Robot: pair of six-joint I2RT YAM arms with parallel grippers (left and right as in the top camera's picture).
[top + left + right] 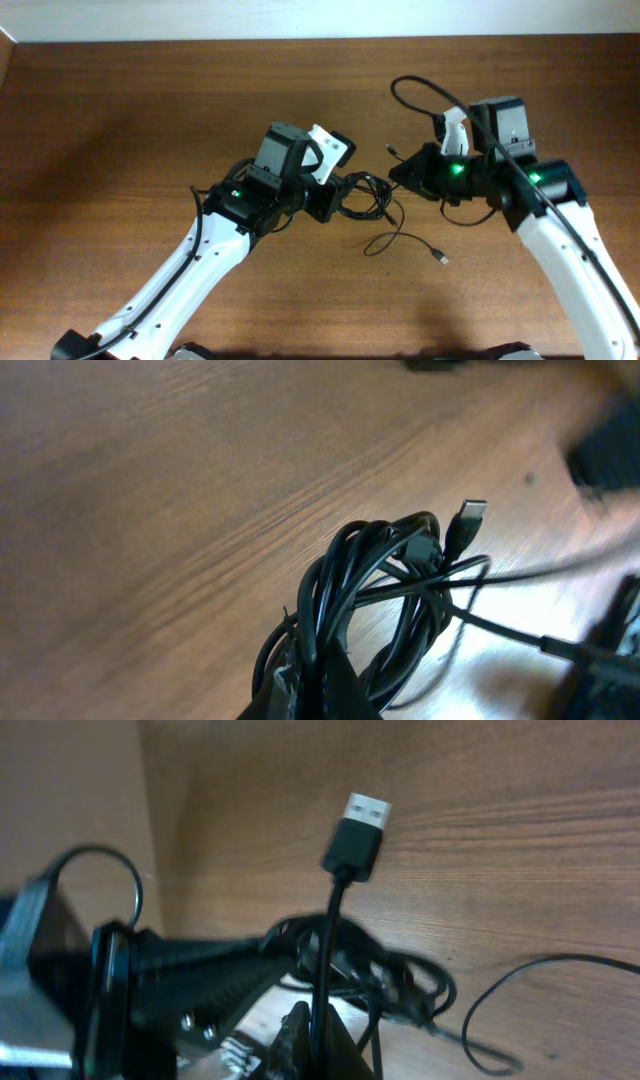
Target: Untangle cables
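Note:
Pieces of cable wrap across the loops of the bundle (368, 196), so my left gripper needs to draw it back from my right gripper next, then roll it over before opening.
The cables lie knotted in a black bundle (368, 196) at the table's middle. My left gripper (340, 197) is shut on the bundle's left side; in the left wrist view its fingertips (318, 685) pinch several strands of the tangle (385, 595), with a USB plug (471, 518) sticking up behind. From the right, my right gripper (398, 172) is shut on one cable. In the right wrist view that strand rises from the gripper (315, 1040) to a free USB plug (358, 832). One loose end with a small plug (440, 258) trails toward the front.
The brown wooden table (120, 120) ends at a pale wall along the back. A thicker black robot cable (420, 88) arches above the right arm. The left arm's dark gripper body (180, 982) fills the left of the right wrist view, close to my right fingers.

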